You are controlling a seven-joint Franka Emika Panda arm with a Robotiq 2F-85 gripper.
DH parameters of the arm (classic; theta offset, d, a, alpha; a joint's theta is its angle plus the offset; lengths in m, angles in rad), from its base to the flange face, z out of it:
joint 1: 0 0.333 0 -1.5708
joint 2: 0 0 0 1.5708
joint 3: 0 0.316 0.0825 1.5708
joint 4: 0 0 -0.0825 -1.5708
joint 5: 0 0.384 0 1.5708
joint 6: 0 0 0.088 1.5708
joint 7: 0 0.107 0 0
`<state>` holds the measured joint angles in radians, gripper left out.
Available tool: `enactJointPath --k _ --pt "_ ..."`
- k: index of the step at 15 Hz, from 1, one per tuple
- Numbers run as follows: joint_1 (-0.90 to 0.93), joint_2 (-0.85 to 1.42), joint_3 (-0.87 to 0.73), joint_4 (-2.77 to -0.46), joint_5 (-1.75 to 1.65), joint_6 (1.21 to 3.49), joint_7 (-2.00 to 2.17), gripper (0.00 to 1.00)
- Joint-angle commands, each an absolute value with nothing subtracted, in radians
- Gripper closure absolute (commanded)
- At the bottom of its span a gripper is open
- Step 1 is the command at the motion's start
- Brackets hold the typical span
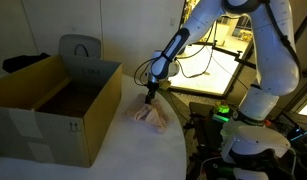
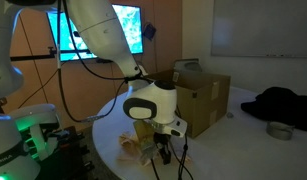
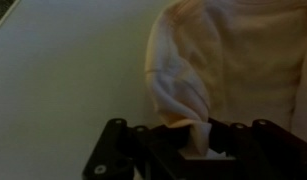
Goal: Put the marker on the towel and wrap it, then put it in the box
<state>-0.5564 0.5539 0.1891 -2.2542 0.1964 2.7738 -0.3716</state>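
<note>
I should carry the pinched fold in my gripper up over the towel's middle [image 1: 147,115] [image 3: 251,70] and let go of it there, because that part of the towel is beside my gripper, away from the tape roll.
A pale peach towel [image 1: 149,115] lies bunched on the white round table, just to the right of the cardboard box [image 1: 53,105]. It also shows in an exterior view [image 2: 133,148] and fills the upper right of the wrist view [image 3: 228,60]. My gripper [image 1: 149,99] is down on the towel's edge and is shut on a pinched fold of it [image 3: 198,135]. In an exterior view the gripper [image 2: 161,150] sits low over the cloth. The marker is hidden; I cannot see it in any view.
The open cardboard box [image 2: 201,95] stands on the table [image 1: 113,160] close to the towel. A dark cloth [image 2: 283,105] and a tape roll [image 2: 281,130] lie on the table's far side. A chair, a whiteboard and a wall screen are behind.
</note>
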Motion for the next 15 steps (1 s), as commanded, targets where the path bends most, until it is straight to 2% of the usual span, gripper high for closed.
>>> enactJointPath --k 1,7,13,14,15 --pt "-0.563 0.389 0.237 -2.382 0.274 2.761 -0.446 0.99" --pt "-0.478 0.167 0.298 -2.525 0.424 2.759 -0.551 0.98" --pt "-0.195 0.104 0.282 -2.552 0.475 2.764 -0.556 0.98" --pt "-0.149 0.127 0.274 -2.544 0.444 2.771 -0.523 0.91" --pt "-0.108 0.148 0.265 -2.538 0.405 2.777 -0.483 0.79"
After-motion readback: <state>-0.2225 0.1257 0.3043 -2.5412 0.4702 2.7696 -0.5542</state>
